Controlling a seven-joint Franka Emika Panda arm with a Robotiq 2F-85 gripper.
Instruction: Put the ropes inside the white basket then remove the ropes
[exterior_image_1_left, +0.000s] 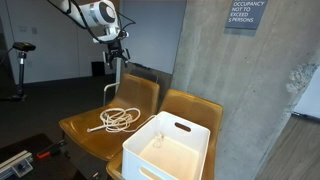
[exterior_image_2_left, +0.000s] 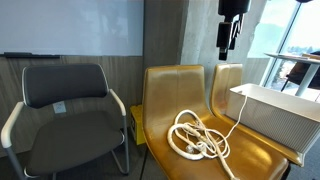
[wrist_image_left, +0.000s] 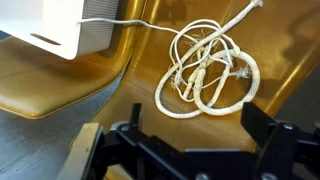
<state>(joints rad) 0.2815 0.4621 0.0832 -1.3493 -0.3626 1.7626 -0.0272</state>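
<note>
One piece of rope stretches to the white basket's rim. My gripper lowers and turns toward the basket next, onto that piece of rope (exterior_image_1_left: 151, 119) (wrist_image_left: 90, 20) beside the basket's rim.
The ropes (exterior_image_1_left: 120, 119) lie in a loose cream-white tangle on the seat of a yellow-brown chair (exterior_image_1_left: 84, 130); they also show in an exterior view (exterior_image_2_left: 198, 138) and in the wrist view (wrist_image_left: 210, 72). One cord end runs toward the white basket (exterior_image_1_left: 170, 148), which stands on the neighbouring chair seat; the basket also shows in an exterior view (exterior_image_2_left: 275, 113) and at the top left of the wrist view (wrist_image_left: 62, 28). My gripper (exterior_image_1_left: 117, 53) hangs high above the ropes, open and empty, as both the other exterior view (exterior_image_2_left: 230, 36) and the wrist view (wrist_image_left: 190, 135) show.
A second yellow-brown chair (exterior_image_1_left: 190, 106) holds the basket. A black office chair (exterior_image_2_left: 68, 110) stands beside them. A concrete wall (exterior_image_1_left: 250, 90) rises behind the chairs. A gap between the two seats shows in the wrist view (wrist_image_left: 40, 125).
</note>
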